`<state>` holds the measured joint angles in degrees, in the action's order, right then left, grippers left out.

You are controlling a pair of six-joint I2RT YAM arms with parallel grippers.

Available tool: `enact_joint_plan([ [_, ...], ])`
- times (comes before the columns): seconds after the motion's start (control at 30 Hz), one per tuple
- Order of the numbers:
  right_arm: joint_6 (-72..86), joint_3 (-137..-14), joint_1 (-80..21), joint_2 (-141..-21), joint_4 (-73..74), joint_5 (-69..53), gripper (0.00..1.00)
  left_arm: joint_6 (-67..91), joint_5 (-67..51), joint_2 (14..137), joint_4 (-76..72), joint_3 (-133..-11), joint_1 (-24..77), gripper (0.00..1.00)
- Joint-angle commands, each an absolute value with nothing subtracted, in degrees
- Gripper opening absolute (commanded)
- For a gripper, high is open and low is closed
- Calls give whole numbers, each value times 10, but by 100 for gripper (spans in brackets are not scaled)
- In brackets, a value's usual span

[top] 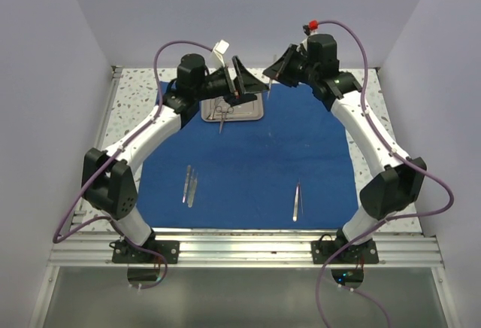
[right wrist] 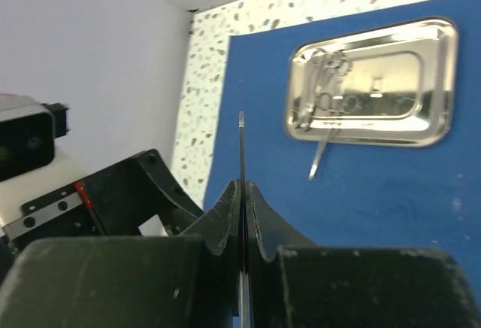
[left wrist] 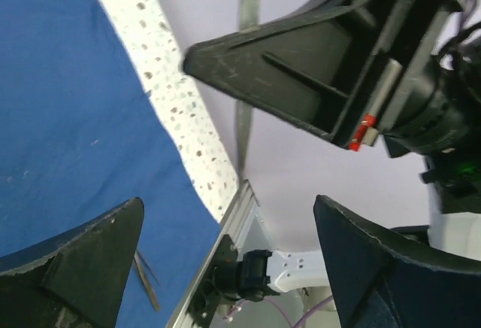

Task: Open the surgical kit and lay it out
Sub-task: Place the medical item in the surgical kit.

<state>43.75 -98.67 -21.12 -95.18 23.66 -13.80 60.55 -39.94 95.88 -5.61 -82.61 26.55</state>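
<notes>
My right gripper swings back from the tray next and down to the cloth beside the instrument near its own base, where bare cloth leaves room alongside.
The royal-blue cloth of the surgical kit lies spread flat on the table. On its far part sits the steel tray, which holds ring-handled scissors whose tips poke over the near rim. My right gripper hovers beside the tray, shut on a slim steel tweezers that stands on edge between its fingers. My left gripper faces it, open and holding nothing. In the left wrist view the held tweezers crosses behind the right gripper. More tweezers lie on the cloth's near left, and another instrument at near right.
Speckled tabletop borders the cloth on the left and at the back. An aluminium rail with both arm bases runs along the near edge. White walls close in the left, right and far sides.
</notes>
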Motion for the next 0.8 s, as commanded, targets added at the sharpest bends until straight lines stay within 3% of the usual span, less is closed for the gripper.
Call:
enact_joint_plan([
  [0.0, 383, -985, -205, -911, 295, -99, 0, 514, -378, 939, 81, -861, 258, 100],
  [0.2, 309, -797, -202, -783, 393, -27, 0, 369, -259, 941, 274, -904, 218, 100],
  [0.43, 293, -605, -203, -696, 452, -2, 0, 285, -34, 1004, 421, -983, 171, 100],
  [0.77, 353, -443, -221, -650, 412, -4, 0, 273, -14, 1120, 428, -1097, 163, 98],
])
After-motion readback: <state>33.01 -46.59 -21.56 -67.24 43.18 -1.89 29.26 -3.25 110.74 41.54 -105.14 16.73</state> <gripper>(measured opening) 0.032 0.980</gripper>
